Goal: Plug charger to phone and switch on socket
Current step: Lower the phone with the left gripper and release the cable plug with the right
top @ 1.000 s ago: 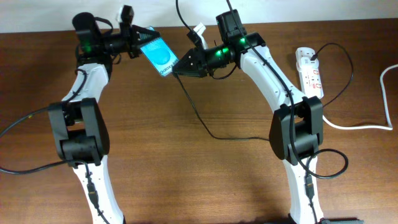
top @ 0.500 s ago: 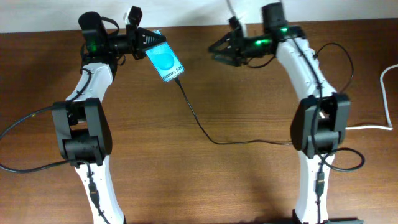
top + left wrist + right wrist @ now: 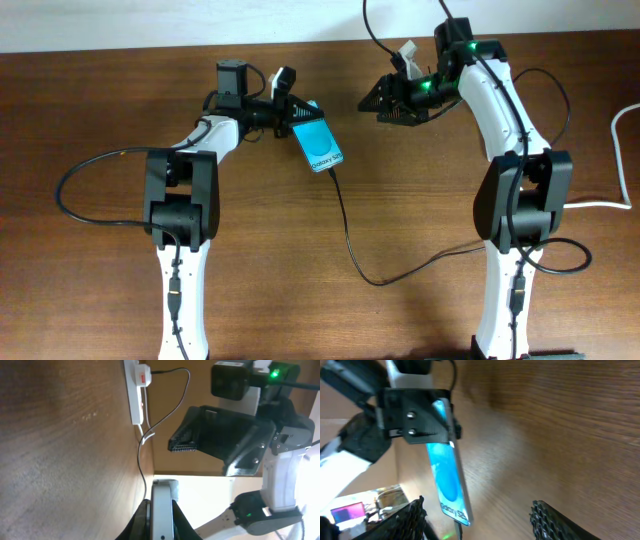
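Observation:
The left gripper will next go down to the left in the overhead view, onto the bare tabletop, and let go of the phone, because the cable's tip is in the phone (image 3: 320, 148).
My left gripper (image 3: 300, 120) is shut on the phone (image 3: 320, 148) and holds it above the table, cyan screen facing up. In the left wrist view the phone (image 3: 162, 510) shows edge-on between the fingers (image 3: 161, 516). The charger cable (image 3: 350, 240) hangs from the phone's lower end, its tip in the phone (image 3: 447, 475). My right gripper (image 3: 385, 100) is open and empty, right of the phone, apart from it; its fingers frame the right wrist view (image 3: 480, 520). The socket (image 3: 135, 395) with a red switch shows in the left wrist view only; in the overhead view my right arm hides it.
The black cable loops across the table's middle toward the right arm's base (image 3: 460, 250). A thick white cord (image 3: 600, 205) lies at the right edge. The table's back edge (image 3: 300, 42) meets a white wall.
My left arm has carried the phone right and toward the table's middle, the cable trailing with it. My right gripper let go of the connector and drew back to the right.

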Tool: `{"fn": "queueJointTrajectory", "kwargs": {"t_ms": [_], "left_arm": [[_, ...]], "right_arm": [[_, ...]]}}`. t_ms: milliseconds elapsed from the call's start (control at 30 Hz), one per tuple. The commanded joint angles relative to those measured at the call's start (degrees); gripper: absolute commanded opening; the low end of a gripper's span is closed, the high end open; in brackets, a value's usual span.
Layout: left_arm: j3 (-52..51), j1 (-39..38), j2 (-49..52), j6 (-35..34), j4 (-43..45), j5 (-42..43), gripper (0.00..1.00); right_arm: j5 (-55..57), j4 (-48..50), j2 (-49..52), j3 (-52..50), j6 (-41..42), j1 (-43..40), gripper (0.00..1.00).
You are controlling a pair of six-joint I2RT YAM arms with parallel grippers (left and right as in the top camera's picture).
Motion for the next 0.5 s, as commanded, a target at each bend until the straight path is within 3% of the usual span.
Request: {"fn": "queueJointTrajectory", "kwargs": {"t_ms": [0, 200, 300, 367, 467], "left_arm": [[0.5, 0.4, -0.5, 1.9, 0.2, -4.2, 0.0], [10.0, -0.6, -0.7, -7.7, 0.6, -13.9, 0.0], [15.3, -1.4, -0.7, -7.7, 0.4, -19.6, 0.0], [15.8, -1.4, -0.7, -2.7, -6.6, -24.5, 0.0], [15.8, -1.6, -0.7, 9.4, -25.2, -38.1, 0.0]], "right_arm": [[3.5, -0.2, 1.1, 0.3, -1.1, -0.2, 0.69], [4.2, -1.4, 1.1, 0.3, -1.1, -2.0, 0.69], [4.6, -1.7, 1.1, 0.3, -1.1, -2.5, 0.7], [4.6, -2.2, 1.1, 0.3, -1.1, -2.8, 0.7], [5.0, -2.5, 1.1, 0.3, -1.1, -2.8, 0.7]]}}
